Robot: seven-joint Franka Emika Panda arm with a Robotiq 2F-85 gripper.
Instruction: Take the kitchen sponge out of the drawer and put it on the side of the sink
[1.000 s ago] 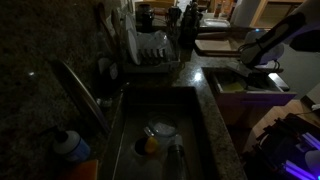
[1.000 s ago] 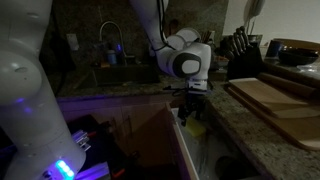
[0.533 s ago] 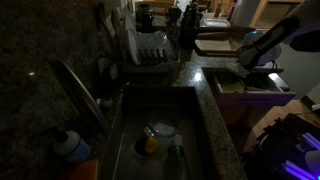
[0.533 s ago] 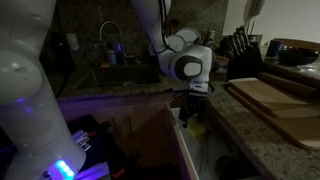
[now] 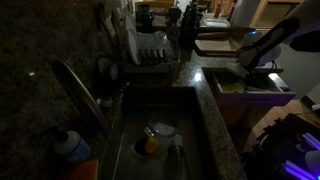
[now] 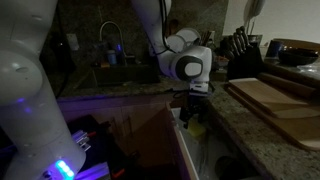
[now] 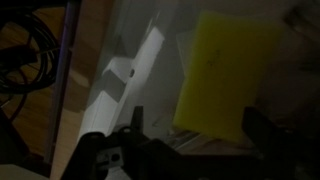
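The gripper moves down into the open drawer (image 7: 140, 60) and onto the kitchen sponge's near edge (image 7: 209, 128) next, as that edge is just below it, between its two open fingers.
In the wrist view the kitchen sponge (image 7: 225, 70), a flat pale yellow block, lies on the pale floor of the open drawer (image 7: 140, 60). My gripper (image 7: 200, 125) hangs just above it, open, with the sponge's near edge between the two dark fingers and nothing held. In both exterior views the gripper (image 5: 262, 72) (image 6: 192, 100) is lowered over the drawer (image 5: 238, 88) (image 6: 190, 140) beside the counter. The sink (image 5: 205, 110) is a deep dark basin with a speckled granite rim, and it also shows far off in an exterior view (image 6: 115, 75).
In the sink lie a white dish (image 5: 162, 129) and an orange-yellow object (image 5: 150, 145). A dish rack (image 5: 150, 50) stands behind it, a faucet (image 5: 80, 85) and a black-topped bottle (image 5: 70, 145) beside it. Cutting boards (image 6: 270, 100) and a knife block (image 6: 240, 50) sit on the counter.
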